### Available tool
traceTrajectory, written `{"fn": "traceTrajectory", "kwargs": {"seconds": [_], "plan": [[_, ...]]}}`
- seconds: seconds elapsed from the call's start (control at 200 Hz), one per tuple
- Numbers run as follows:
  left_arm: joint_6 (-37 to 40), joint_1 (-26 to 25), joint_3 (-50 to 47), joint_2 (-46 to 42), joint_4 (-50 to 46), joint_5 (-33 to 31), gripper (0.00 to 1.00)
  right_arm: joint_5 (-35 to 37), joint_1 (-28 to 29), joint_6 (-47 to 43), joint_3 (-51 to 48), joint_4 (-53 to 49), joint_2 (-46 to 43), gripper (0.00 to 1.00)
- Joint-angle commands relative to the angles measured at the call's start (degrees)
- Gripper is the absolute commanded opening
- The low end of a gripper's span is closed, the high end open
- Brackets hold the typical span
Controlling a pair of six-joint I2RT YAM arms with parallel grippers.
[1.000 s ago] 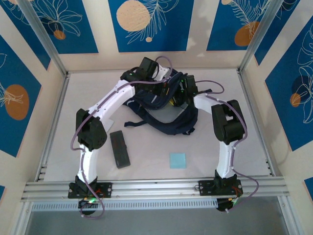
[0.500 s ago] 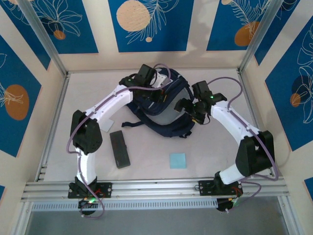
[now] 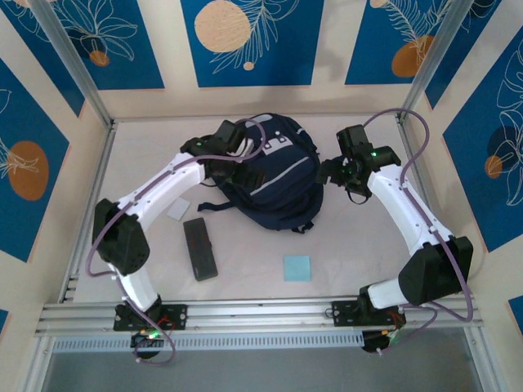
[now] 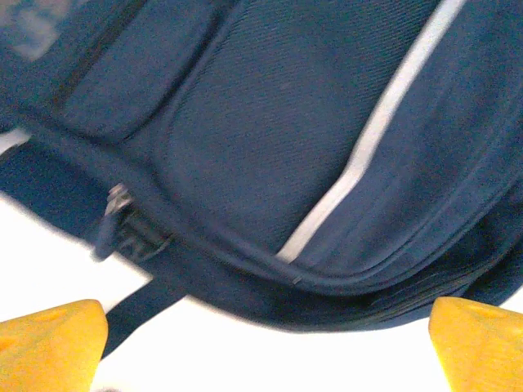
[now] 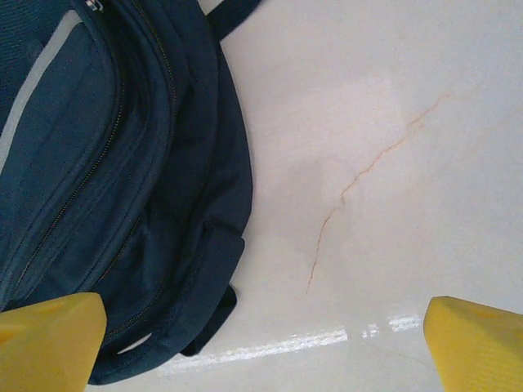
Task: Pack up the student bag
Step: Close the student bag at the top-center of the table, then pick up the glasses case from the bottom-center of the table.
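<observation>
My empty left gripper draws back and lowers across the black case's far end [image 3: 196,230] next. That end lies below it, nearer my base, still outside the bag [image 3: 278,175].
The student bag [image 3: 278,175], dark navy with a light grey stripe and white patches near its top, lies flat at the back middle of the table. My left gripper [image 3: 234,166] hovers at the bag's left edge. In the left wrist view its yellow fingertips [image 4: 51,341] stand wide apart, with the bag [image 4: 310,122] just beyond them and nothing between. My right gripper [image 3: 333,173] hangs open just right of the bag. In the right wrist view the bag [image 5: 106,163] lies to the left and bare table shows between the fingertips [image 5: 478,343].
A black rectangular case [image 3: 200,249] lies on the table near the left arm. A small white card [image 3: 178,210] sits just behind it. A light blue square pad [image 3: 297,268] lies at the front middle. A metal rail [image 3: 261,314] runs along the near edge.
Both grippers have opened and let go of the bag, which has settled flat with its front up. The right arm swung out to the right; the left arm drew back left.
</observation>
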Motion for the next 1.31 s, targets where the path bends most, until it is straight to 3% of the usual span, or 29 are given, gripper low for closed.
{"fn": "traceTrajectory", "kwargs": {"seconds": [0.0,0.355,0.645,0.98,1.3], "plan": [[-5.23,1.42,-4.16,-4.87,-6.61,-8.32,1.0,-1.43,-0.24,-0.94,0.41,2.76,-1.17,1.0],[-28.59,4.03,-28.39,-17.59,-6.39,-8.18,1.0,-9.94,0.71,0.27,-2.45,7.83,0.46,0.99],[-42.1,4.67,-42.72,-20.95,4.28,-2.79,1.0,-13.72,2.93,1.26,-4.95,10.59,1.97,1.0],[-42.25,4.66,-46.49,-15.12,11.79,-1.65,1.0,-13.03,5.86,1.32,-5.52,10.69,2.97,1.0],[-39.18,4.75,-50.63,-14.12,16.71,-3.42,0.91,-12.3,5.91,0.93,-5.85,9.7,1.87,1.0]]}}
